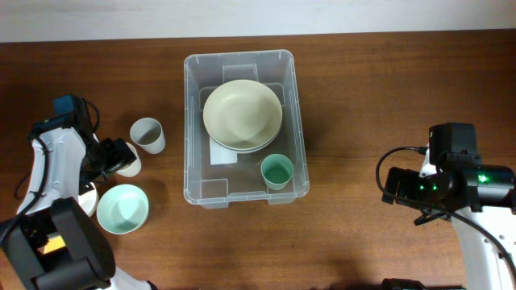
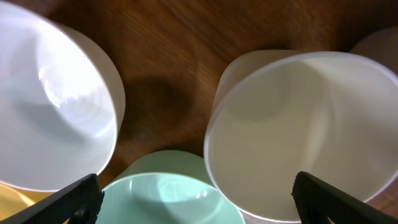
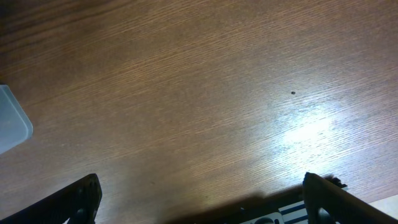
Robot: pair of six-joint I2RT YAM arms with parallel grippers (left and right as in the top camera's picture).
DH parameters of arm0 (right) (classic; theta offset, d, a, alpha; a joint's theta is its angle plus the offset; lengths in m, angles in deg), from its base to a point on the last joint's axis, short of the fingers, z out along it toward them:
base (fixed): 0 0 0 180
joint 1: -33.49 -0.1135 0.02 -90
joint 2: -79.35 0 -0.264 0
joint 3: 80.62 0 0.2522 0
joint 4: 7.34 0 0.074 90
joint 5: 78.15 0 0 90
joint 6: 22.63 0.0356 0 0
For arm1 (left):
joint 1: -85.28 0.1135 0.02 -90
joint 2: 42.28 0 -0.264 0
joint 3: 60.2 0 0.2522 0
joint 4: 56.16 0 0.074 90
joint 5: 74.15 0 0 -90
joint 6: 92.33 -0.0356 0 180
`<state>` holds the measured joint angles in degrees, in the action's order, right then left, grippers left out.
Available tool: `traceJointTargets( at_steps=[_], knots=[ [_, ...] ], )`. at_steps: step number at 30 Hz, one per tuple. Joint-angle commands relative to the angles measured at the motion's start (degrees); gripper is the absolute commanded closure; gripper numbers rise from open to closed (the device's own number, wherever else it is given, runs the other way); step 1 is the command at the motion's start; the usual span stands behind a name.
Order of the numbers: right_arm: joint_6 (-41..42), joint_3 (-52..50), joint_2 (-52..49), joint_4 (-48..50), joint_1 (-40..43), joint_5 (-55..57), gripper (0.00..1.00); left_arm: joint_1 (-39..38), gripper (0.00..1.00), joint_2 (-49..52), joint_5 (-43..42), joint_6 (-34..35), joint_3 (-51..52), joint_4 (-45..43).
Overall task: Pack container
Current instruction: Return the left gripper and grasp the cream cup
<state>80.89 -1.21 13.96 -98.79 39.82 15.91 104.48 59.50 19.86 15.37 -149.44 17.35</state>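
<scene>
One open finger hangs over the cream cup's opening, the other outside, so I should lower my left gripper astride the cream cup's rim [image 2: 214, 177] beside the mint bowl to close.
The clear plastic container [image 1: 239, 56] stands at the table's middle. It holds stacked cream bowls [image 1: 242, 115] and a green cup [image 1: 277, 171]. My left gripper [image 1: 117, 155] is open and empty over the dishes to the container's left. In the left wrist view its fingers [image 2: 199, 202] straddle a mint bowl [image 2: 168, 199] and a white cup [image 2: 292, 137]. My right gripper [image 1: 390, 187] is open and empty above bare table right of the container. The right wrist view [image 3: 202, 205] shows wood and the container's corner [image 3: 11, 121].
Left of the container stand a grey-white cup [image 1: 147, 134], a white cup [image 1: 129, 165] partly under my left gripper, a mint bowl [image 1: 122, 209] and a white bowl [image 1: 87, 197], which also shows in the left wrist view [image 2: 50, 106].
</scene>
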Motion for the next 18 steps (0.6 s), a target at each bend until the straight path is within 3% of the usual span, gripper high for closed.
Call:
traceJointTargets(
  at_steps=[1,13,15,18],
  knots=[
    [0.42,-0.09,0.07,0.15,-0.26,0.55,0.01,0.26,0.01,0.55,-0.2,-0.92,0.46,-0.9],
    [0.42,-0.09,0.07,0.13,-0.26,0.52,0.01,0.24,0.05,5.18,-2.36,-3.34,0.46,-6.34],
    [0.42,-0.09,0.07,0.13,-0.26,0.52,0.01,0.24,0.1,5.99,-2.38,-3.72,0.46,-7.26],
    [0.42,-0.09,0.07,0.13,-0.26,0.52,0.01,0.24,0.26,6.38,-2.36,-3.98,0.46,-7.89]
  ],
)
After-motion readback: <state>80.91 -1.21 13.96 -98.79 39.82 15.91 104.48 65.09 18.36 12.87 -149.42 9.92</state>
